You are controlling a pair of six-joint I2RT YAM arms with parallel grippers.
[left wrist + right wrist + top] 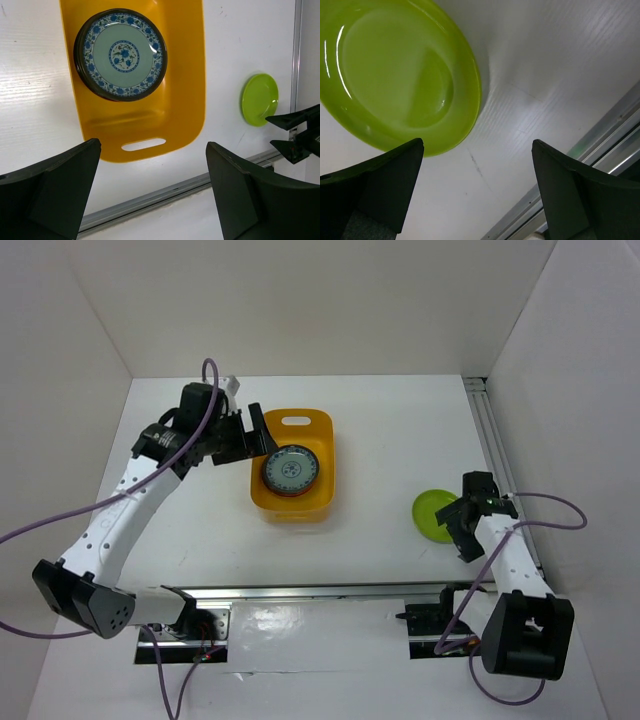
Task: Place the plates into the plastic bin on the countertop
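Observation:
My right gripper is open, and the lime green plate's rail-side rim (453, 531) (476, 112) faces the gap between its fingers. It should move outward and slightly down onto that rim of the plate next.
The yellow-orange plastic bin (318, 430) (185, 75) stands on the white countertop (380, 440). A grey-blue patterned plate (290, 470) (120, 54) lies in it, on top of other plates whose dark rim shows beneath. My left gripper (256, 436) (152, 145) hovers open and empty above the bin's left side, near the handle slot. A lime green plate (433, 514) (259, 99) (395, 70) lies on the countertop at the right. My right gripper (457, 526) (477, 142) is open just beside the green plate's near-right edge, holding nothing.
A grey aluminium rail (495, 440) runs along the right edge of the countertop, close to the right gripper. Another rail (300, 590) crosses the near edge by the arm bases. White walls enclose the back and sides.

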